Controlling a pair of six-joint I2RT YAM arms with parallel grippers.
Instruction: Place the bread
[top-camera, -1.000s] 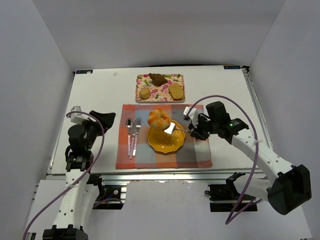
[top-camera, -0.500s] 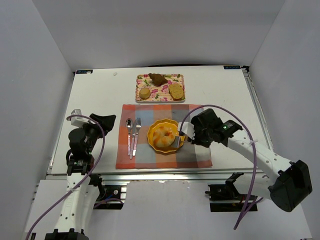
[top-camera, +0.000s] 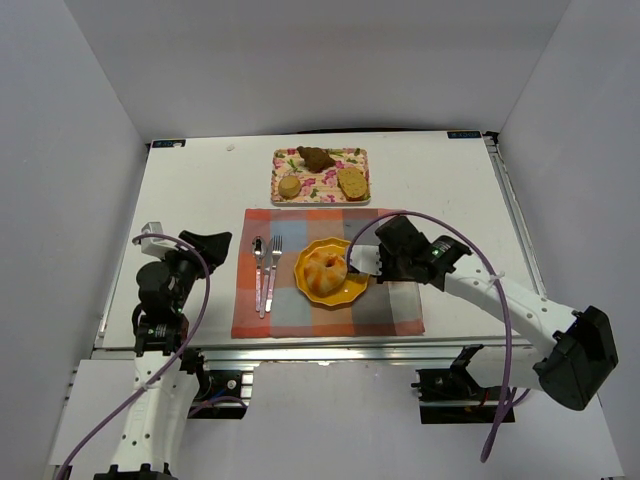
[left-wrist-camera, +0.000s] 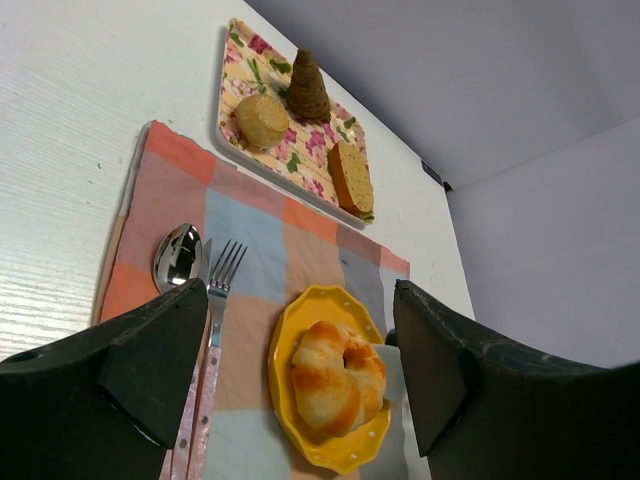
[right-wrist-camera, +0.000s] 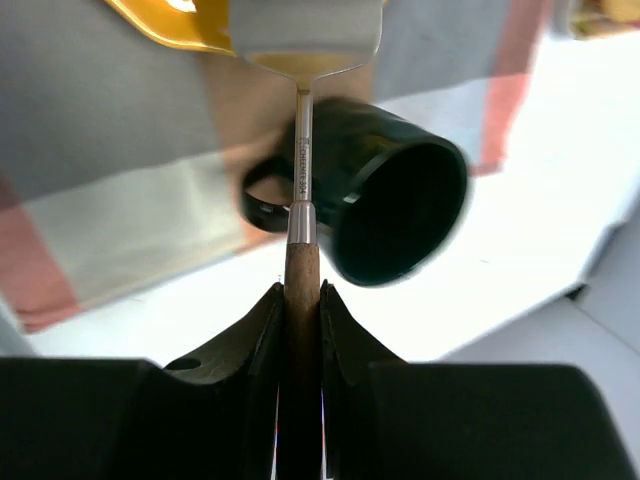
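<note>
Next, my right gripper will lift, swing to the right in the top view and come down onto bare tabletop (top-camera: 463, 208) beside the placemat, since the bread (top-camera: 328, 268) is plated.
The bread (top-camera: 328, 268), a glossy golden knotted roll, lies on the yellow plate (top-camera: 345, 293) in the middle of the checked placemat. The left wrist view shows the bread (left-wrist-camera: 337, 375) sitting on the plate (left-wrist-camera: 285, 330). My right gripper (top-camera: 385, 262) is just right of the plate, shut on the wooden handle of a spatula (right-wrist-camera: 301, 270). The spatula's metal blade (right-wrist-camera: 305, 30) reaches the plate's right edge beside the roll. My left gripper (top-camera: 205, 243) hangs open and holds nothing, over the bare table left of the placemat.
A floral tray (top-camera: 277, 195) at the back holds a small bun (top-camera: 289, 186), a toasted slice (top-camera: 351, 182) and a dark brown piece (top-camera: 316, 158). A spoon (top-camera: 258, 270) and fork (top-camera: 274, 270) lie left of the plate. A black mug (right-wrist-camera: 390, 205) stands under the spatula's shaft.
The right arm has moved left with the spatula. The bread went from the plate's far rim to resting on the plate. The left arm barely shifted.
</note>
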